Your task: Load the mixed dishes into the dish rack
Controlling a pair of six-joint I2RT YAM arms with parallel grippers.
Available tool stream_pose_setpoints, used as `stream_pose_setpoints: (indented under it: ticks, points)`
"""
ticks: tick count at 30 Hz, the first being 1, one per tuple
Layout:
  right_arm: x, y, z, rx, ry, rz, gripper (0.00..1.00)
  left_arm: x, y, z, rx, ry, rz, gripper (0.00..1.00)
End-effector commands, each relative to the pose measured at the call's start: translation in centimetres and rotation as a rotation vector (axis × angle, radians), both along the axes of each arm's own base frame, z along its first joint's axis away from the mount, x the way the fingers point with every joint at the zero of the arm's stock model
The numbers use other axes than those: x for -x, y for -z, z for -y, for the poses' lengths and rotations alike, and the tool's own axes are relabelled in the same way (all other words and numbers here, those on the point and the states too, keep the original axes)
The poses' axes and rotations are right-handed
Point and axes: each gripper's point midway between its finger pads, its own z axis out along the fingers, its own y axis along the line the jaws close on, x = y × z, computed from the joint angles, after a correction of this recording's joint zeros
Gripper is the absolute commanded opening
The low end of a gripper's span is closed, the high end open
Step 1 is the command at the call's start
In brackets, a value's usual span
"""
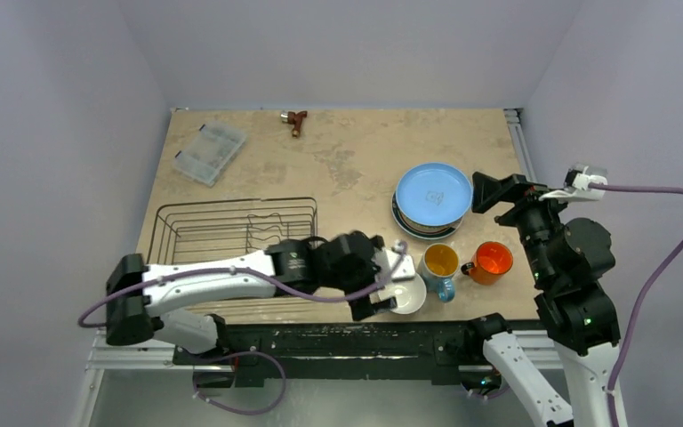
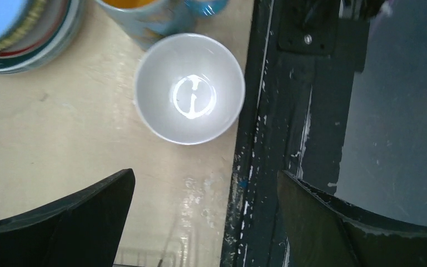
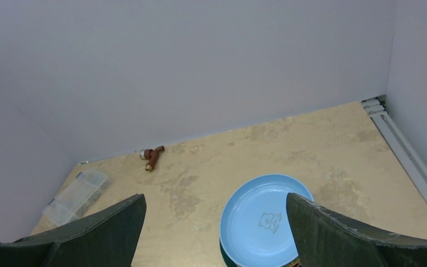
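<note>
The white bowl's near rim is below my left gripper and toward the right in the top view, so I need to lower my left gripper that way onto the rim next.
The small white bowl (image 1: pixel 406 294) stands upright at the table's near edge, also in the left wrist view (image 2: pixel 189 88). My left gripper (image 1: pixel 375 302) hovers just beside it, open and empty (image 2: pixel 205 178). The blue mug (image 1: pixel 440 265) and the orange mug (image 1: pixel 491 261) stand right of the bowl. The light blue plate (image 1: pixel 433 194) tops a stack of plates whose patterned rims (image 2: pixel 28 39) show below it. My right gripper (image 1: pixel 491 194) is open and empty, raised at the plate's right edge (image 3: pixel 216 200), the plate (image 3: pixel 264 219) below it. The black wire dish rack (image 1: pixel 231 227) sits left, empty.
A clear plastic compartment box (image 1: pixel 209 152) lies at the far left, also in the right wrist view (image 3: pixel 75 194). A small brown tool (image 1: pixel 296 120) lies at the far edge. A black rail (image 2: pixel 267 139) runs along the near table edge. Walls close three sides.
</note>
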Motion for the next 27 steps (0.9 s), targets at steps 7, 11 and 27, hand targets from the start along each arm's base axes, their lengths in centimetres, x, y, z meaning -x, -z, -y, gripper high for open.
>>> stream_pose_setpoints:
  ticks: [7, 11, 27]
  points:
    - [0.8, -0.3, 0.1, -0.023, 0.0, 0.015, 0.99, 1.3, 6.3, 4.1, -0.324, 0.079, 0.22, 0.88]
    - [0.6, 0.0, 0.0, -0.034, -0.004, 0.015, 0.99, 0.7, 8.4, 4.8, -0.434, 0.101, 0.233, 0.87]
    - [-1.7, 2.6, -1.4, -0.027, -0.045, -0.04, 0.99, 0.6, 16.3, 6.5, -0.665, 0.069, 0.384, 0.58]
